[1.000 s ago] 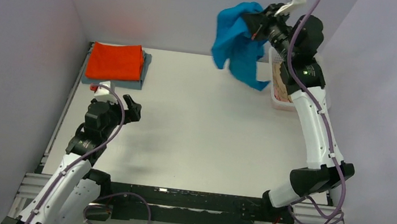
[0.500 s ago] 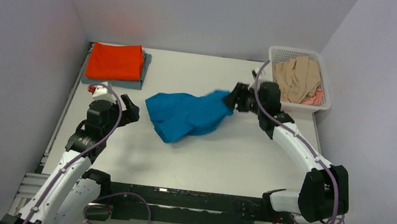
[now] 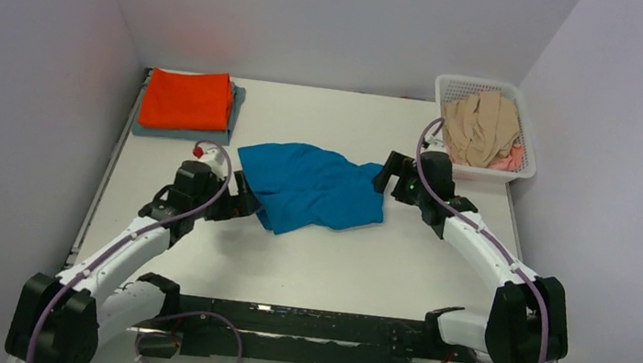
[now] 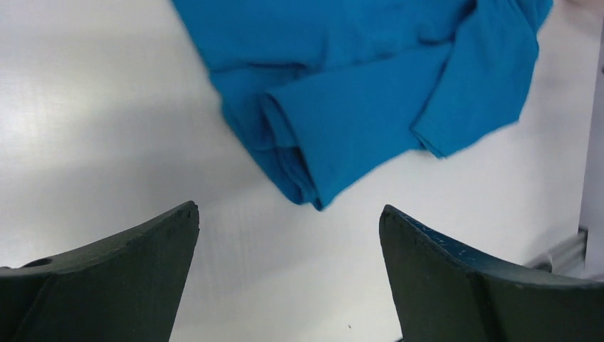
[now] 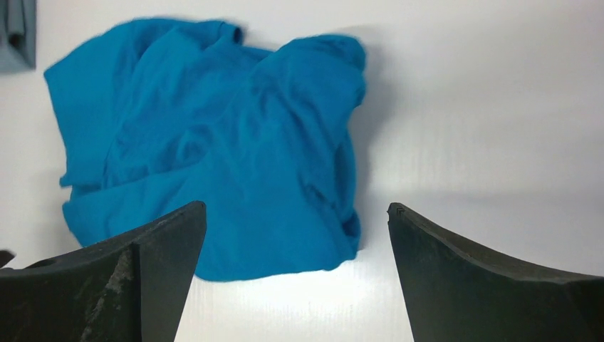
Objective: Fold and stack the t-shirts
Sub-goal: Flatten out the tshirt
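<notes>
My open left gripper's fingers are still at the shirt's near left corner, so it should move outward and down to the shirt's far corner [image 3: 246, 151] nearest the orange t-shirt and close there.
A crumpled teal-blue t-shirt [image 3: 313, 185] lies loose on the middle of the table. My left gripper [image 3: 246, 203] is open at the shirt's near-left corner; in its wrist view, its gripper [image 4: 288, 209] frames bare table, with the shirt's folded edge [image 4: 356, 92] just ahead. My right gripper [image 3: 385, 176] is open at the shirt's right edge, holding nothing; in the right wrist view, its gripper [image 5: 296, 207] hovers over the shirt's near edge [image 5: 214, 142]. A folded orange t-shirt [image 3: 187, 98] sits on a folded grey one [image 3: 177, 133] at the back left.
A white lattice basket [image 3: 524, 172] at the back right holds beige shirts [image 3: 482, 127] and a pink one [image 3: 511, 157]. Grey walls close in on the left, back and right. The arm bases and a black rail [image 3: 300, 322] run along the near edge.
My right gripper swung the teal shirt down from beside the basket, opened and let it drop on the table. My left arm moved right, up to the shirt.
</notes>
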